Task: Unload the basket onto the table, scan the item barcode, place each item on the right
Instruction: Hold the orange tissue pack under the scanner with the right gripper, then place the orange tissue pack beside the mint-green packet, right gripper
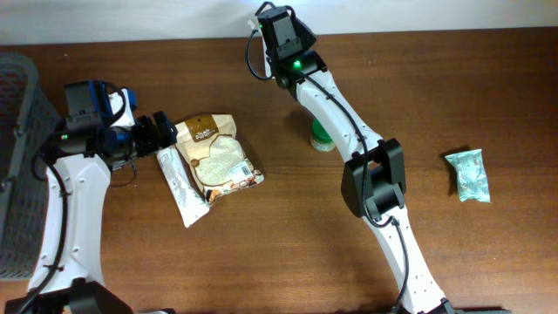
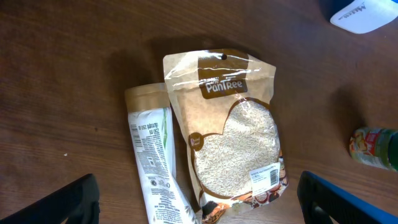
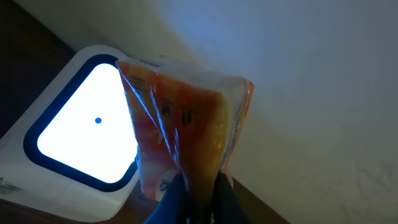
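The packet will be released next on the bare tabletop by the teal packet. My right gripper will swing across to its right in the overhead view, lower to that spot and let go.
My right gripper (image 3: 200, 186) is shut on the lower edge of an orange, clear-wrapped packet (image 3: 183, 118). The packet stands upright close in front of the scanner's lit white window (image 3: 84, 134), covering its right corner. No barcode shows on the packet's visible side. In the overhead view the right arm (image 1: 344, 113) reaches to the table's far edge, and its wrist housing (image 1: 286, 39) hides the packet and the jaws. My left gripper (image 1: 162, 131) (image 2: 199, 205) hangs open above a rice bag (image 2: 233, 134) and a white pouch (image 2: 154, 158), touching neither.
The rice bag (image 1: 218, 155) and white pouch (image 1: 180, 187) lie left of centre. A green-capped bottle (image 1: 322, 135) stands beside the right arm. A teal packet (image 1: 468, 174) lies at the right. A dark mesh basket (image 1: 17, 166) fills the left edge.
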Controlling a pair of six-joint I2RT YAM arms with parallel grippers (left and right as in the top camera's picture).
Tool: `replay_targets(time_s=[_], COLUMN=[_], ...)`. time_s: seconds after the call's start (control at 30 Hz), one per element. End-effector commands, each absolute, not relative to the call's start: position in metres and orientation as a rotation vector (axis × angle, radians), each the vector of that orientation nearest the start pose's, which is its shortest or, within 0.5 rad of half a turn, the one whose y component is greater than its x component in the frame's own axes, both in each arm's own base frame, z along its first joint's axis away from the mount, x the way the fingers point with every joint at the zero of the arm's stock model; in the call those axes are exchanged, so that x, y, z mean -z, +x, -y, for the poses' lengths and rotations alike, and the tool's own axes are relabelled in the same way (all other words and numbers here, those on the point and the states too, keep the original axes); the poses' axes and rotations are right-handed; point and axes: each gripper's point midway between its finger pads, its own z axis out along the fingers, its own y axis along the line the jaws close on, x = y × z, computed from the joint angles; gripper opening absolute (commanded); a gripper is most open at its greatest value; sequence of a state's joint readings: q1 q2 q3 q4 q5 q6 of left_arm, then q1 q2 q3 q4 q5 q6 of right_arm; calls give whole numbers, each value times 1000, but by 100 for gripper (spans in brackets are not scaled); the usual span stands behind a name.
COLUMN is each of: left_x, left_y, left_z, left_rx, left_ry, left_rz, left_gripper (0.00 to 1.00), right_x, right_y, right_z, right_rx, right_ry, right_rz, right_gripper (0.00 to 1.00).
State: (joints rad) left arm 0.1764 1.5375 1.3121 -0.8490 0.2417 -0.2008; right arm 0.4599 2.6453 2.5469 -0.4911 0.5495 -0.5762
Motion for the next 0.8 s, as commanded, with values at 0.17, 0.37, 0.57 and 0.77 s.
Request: replay_targets(time_s=[0.17,0.37,0.57,0.77], left_x=[-171,-171,-171,-171], left_y=[380,380,380,380], left_z=[-28,-28,-28,-28], left_rx=[314,314,314,314], left_ry=[-391,-391,-391,-391], left_rz=[-2594,-2594,-2594,-2594], left_gripper=[99,99,99,99], right_x=[-167,-297,-378,-349], right_y=[644,598,501,424], right_z=[-236,-240,-186,-43], right_rx=[498,68,-379,-289], right_ry=[-746,-570,-314,36], right_rz=[-2019,-1983,-2163,-2527], right_gripper=[4,4,4,4])
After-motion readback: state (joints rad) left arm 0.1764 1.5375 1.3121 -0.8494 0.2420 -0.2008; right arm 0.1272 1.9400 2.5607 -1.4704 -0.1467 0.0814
